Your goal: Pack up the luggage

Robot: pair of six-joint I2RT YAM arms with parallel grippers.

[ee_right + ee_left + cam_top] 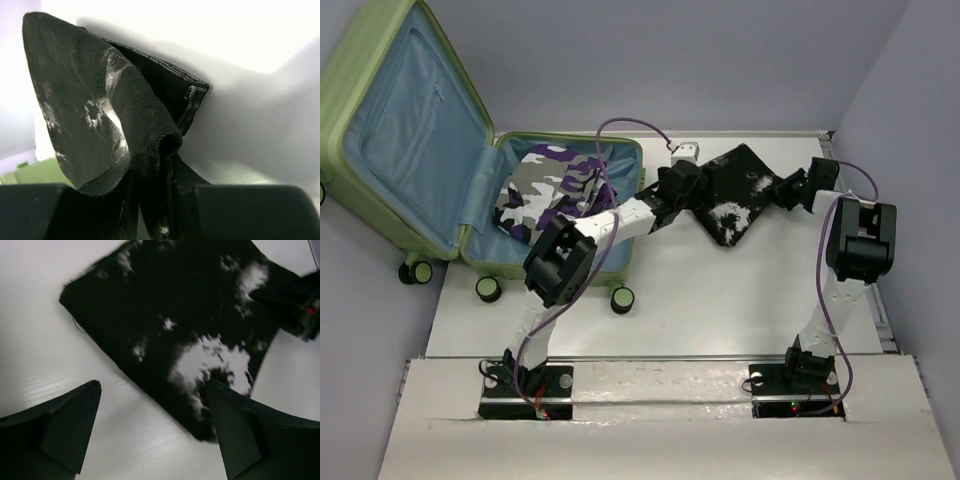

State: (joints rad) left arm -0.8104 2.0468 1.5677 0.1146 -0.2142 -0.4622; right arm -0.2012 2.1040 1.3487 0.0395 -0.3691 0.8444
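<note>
The left gripper will next lower its fingers onto the black garment's unheld luggage-side corner (pixel 72 298), because that corner lies below the gripper and to its left in the wrist view.
The luggage (pixel 395 150) lies open at the table's left, its lid (pixel 405 120) raised to show blue lining. A purple, white and grey camouflage garment (pixel 555 190) fills its base. A black garment with white blotches (pixel 735 195) lies flat on the table to the right of the luggage. My left gripper (pixel 682 185) hovers at that garment's left edge. Its jaws stand wide open (pixel 155 410) over the garment's near corner (pixel 200 365), holding nothing. My right gripper (pixel 790 190) is at the garment's right corner, jaws shut (pixel 160 200) on a bunched fold of the black cloth (pixel 100 110).
The left gripper's small white and grey wrist camera, with its cable, shows just behind the left gripper. The luggage wheels (pixel 488 289) rest on the table in front of its base. A wall rises close on the right side.
</note>
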